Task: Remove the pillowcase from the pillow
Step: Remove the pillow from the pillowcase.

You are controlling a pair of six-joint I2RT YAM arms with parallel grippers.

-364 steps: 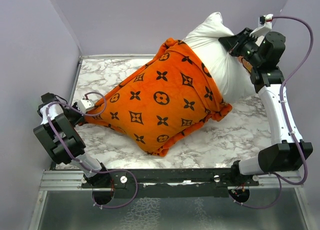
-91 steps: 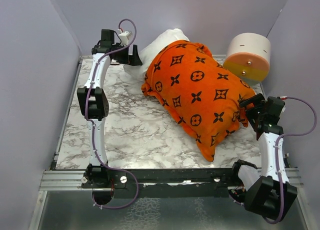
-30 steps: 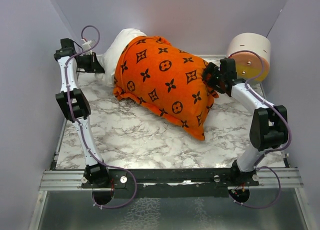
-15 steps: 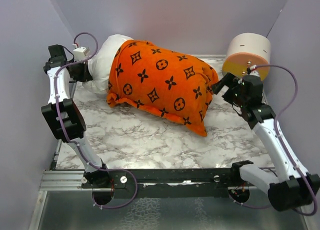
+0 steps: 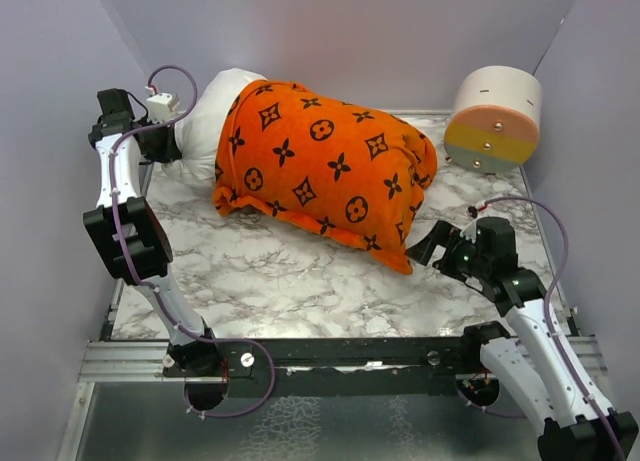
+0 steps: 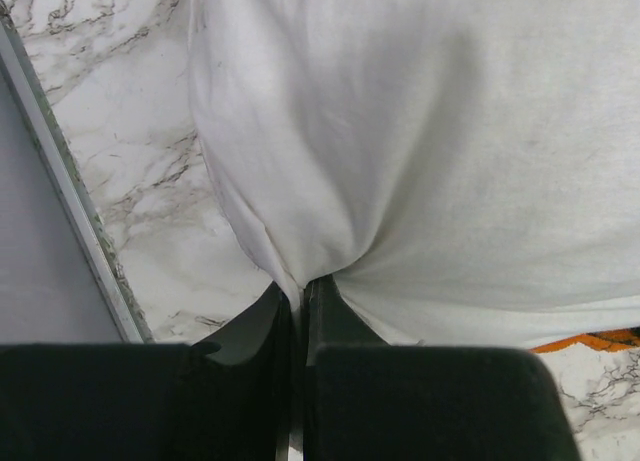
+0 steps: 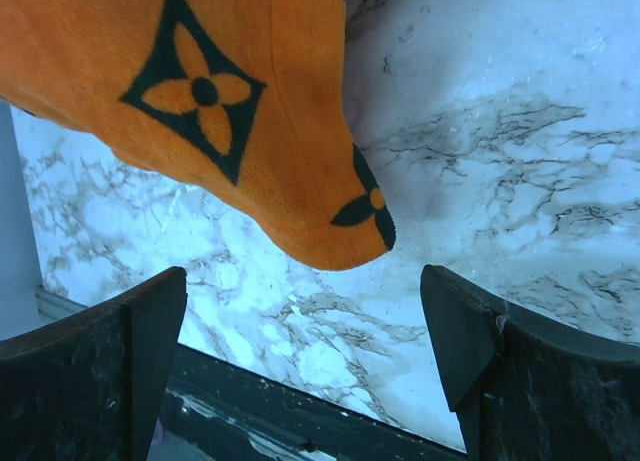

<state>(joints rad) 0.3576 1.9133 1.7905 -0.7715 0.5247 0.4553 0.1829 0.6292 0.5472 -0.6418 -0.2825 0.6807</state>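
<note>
I need to lower the open fingers of my right gripper next, to the left in the top view, onto the pillowcase's near corner (image 5: 400, 263) (image 7: 345, 231), because that corner juts out below my gripper there.
The pillow (image 5: 203, 121) lies at the back of the marble table, its white end sticking out at the left. The orange pillowcase (image 5: 325, 171) with black flower marks covers the rest of it. My left gripper (image 5: 172, 141) is shut on a pinch of the pillow's white fabric (image 6: 430, 131) at that bare end, the cloth bunched between its jaws (image 6: 300, 286). My right gripper (image 5: 430, 249) hangs open just off the pillowcase's near right corner (image 7: 330, 231), with only marble between its fingers (image 7: 300, 296).
A white, orange and yellow cylinder (image 5: 492, 116) lies on its side at the back right corner. Grey walls close the table on three sides. A metal rail (image 5: 330, 356) runs along the near edge, and a thin rim (image 6: 70, 201) along the left edge.
The left gripper has dragged the pillow a little to the left and now holds still. The right arm has let go of the pillowcase's far right end and swung back towards the near corner.
</note>
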